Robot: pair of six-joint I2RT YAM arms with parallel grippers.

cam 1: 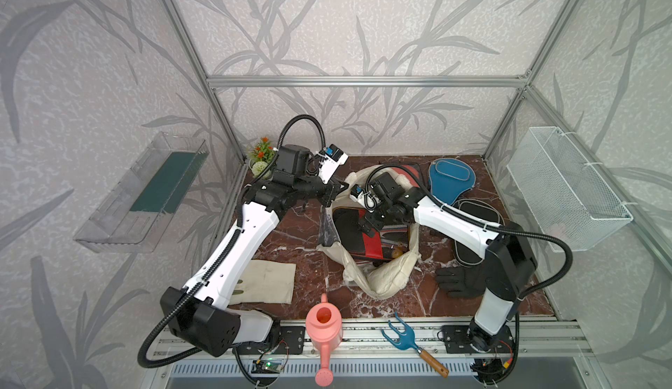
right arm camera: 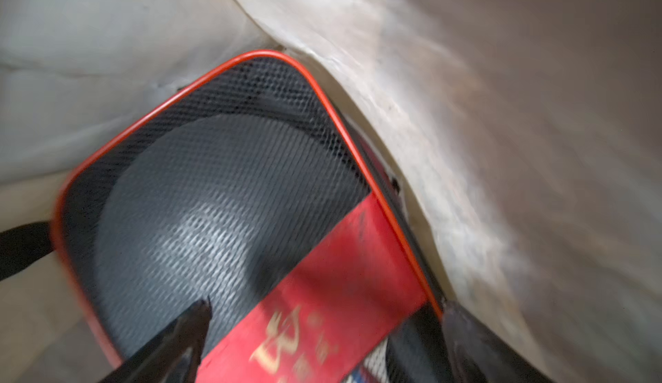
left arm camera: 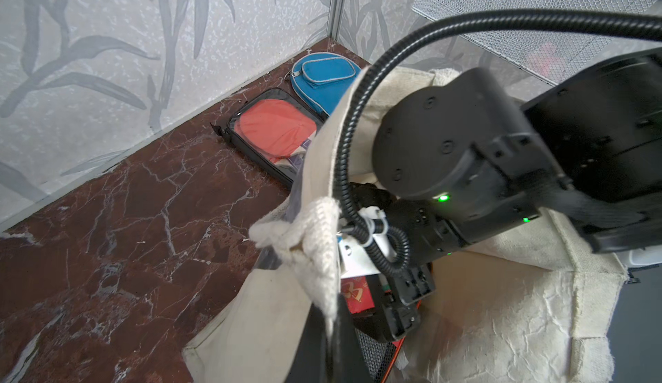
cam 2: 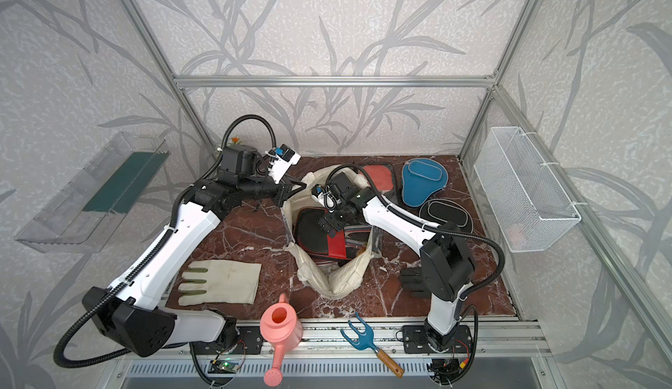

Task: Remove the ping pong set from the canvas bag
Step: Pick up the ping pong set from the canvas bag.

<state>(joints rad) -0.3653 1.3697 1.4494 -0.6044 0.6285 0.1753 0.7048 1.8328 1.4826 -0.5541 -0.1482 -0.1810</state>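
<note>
The case's red-piped edge by the red stripe's end (right arm camera: 398, 237) is below my right gripper and outward. My right gripper will move outward and down onto that edge next.
The canvas bag (cam 1: 378, 274) (cam 2: 338, 278) lies open mid-table, its quilted cream lining showing. Inside it lies a flat black mesh case with a red stripe (cam 1: 349, 236) (cam 2: 314, 236) (right arm camera: 222, 191). My left gripper (cam 1: 334, 197) (left arm camera: 333, 327) is shut on the bag's far-left rim (left arm camera: 318, 227) and holds it up. My right gripper (cam 1: 369, 225) (right arm camera: 327, 313) is open inside the bag, its fingers straddling the red stripe. Outside the bag, at the back right, lie a blue paddle case (cam 1: 449, 180) (left arm camera: 322, 80), a black one (cam 1: 476, 210) and a red paddle in a clear-fronted case (cam 1: 411, 172) (left arm camera: 276, 127).
A cream glove (cam 1: 269, 281) lies front left and a black glove (cam 1: 458, 281) front right under my right arm. A pink watering can (cam 1: 323, 325) and blue hand rake (cam 1: 400, 332) sit at the front rail. A small plant (cam 1: 260, 156) stands back left. A wire basket (cam 1: 567, 187) hangs on the right wall.
</note>
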